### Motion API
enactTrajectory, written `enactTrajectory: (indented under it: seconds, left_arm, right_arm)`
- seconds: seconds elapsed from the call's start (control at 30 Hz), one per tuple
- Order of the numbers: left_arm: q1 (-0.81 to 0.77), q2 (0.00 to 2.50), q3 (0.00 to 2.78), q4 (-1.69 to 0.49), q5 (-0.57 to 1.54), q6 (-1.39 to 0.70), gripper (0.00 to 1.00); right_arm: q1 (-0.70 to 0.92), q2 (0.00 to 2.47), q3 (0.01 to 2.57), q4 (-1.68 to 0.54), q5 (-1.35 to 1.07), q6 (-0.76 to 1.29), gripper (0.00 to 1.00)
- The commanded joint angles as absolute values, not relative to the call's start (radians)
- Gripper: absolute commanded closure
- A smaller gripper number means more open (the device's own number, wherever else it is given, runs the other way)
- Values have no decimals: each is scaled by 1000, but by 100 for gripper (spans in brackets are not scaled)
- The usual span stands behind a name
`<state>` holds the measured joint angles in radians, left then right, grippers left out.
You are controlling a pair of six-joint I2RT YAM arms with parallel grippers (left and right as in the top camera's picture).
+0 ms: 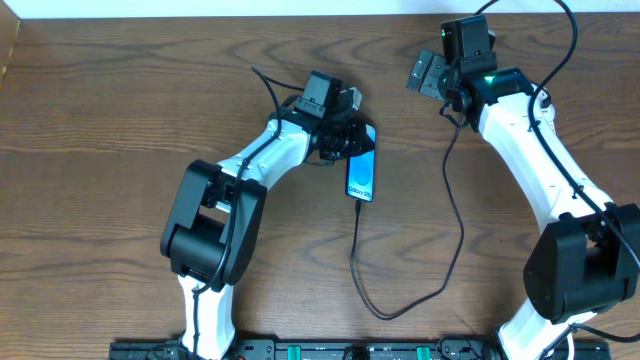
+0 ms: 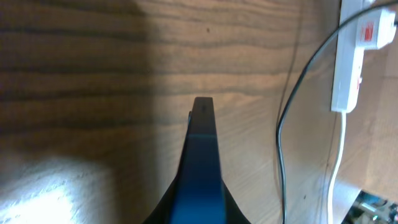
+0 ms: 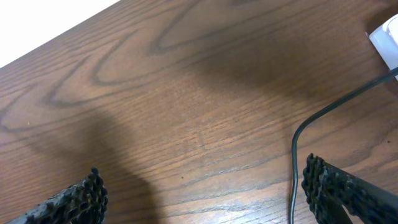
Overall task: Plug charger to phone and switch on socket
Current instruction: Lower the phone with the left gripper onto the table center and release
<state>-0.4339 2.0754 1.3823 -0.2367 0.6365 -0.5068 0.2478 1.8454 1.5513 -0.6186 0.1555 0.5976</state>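
The phone (image 1: 361,172) in my left gripper goes down next, its upper end onto the wood beneath. I then release it, because I hold it tilted rather than flat.
The phone (image 1: 361,172), blue screen up, lies slightly tilted at the table's middle. My left gripper (image 1: 345,138) is shut on its upper end. In the left wrist view the phone (image 2: 202,155) runs edge-on away from the jaws. The charger's black cable (image 1: 458,215) runs from the phone's lower end, loops toward the front edge and climbs to the right arm. Its tip meets the phone's bottom edge; I cannot tell how deep it sits. The white socket (image 2: 351,56) with a red switch shows in the left wrist view; its corner (image 3: 388,38) shows in the right wrist view. My right gripper (image 1: 428,72) is open above bare wood, beside the cable (image 3: 292,163).
The socket's white cord (image 2: 336,168) trails from it across the table. The table's back edge (image 1: 230,18) meets a white wall close behind both grippers. The cable loop (image 1: 385,313) lies near the front edge.
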Motion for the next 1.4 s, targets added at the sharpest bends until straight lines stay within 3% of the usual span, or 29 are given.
enactTrajectory:
  seconds: [0.0, 0.83, 1.33, 1.37]
  left_arm:
    - [-431, 2091, 1395, -214, 601, -586, 93]
    - [-434, 2186, 1395, -215, 556, -630, 92]
    - [-433, 2186, 1395, -246, 480, -623, 17]
    - [-432, 2186, 1395, -258, 458, -623, 16]
  right_arm:
    - [249, 1837, 1557, -624, 177, 590, 1]
    - [249, 1837, 1557, -632, 177, 590, 1]
    - [249, 1837, 1557, -634, 177, 590, 1]
    - [249, 1837, 1557, -636, 177, 590, 1]
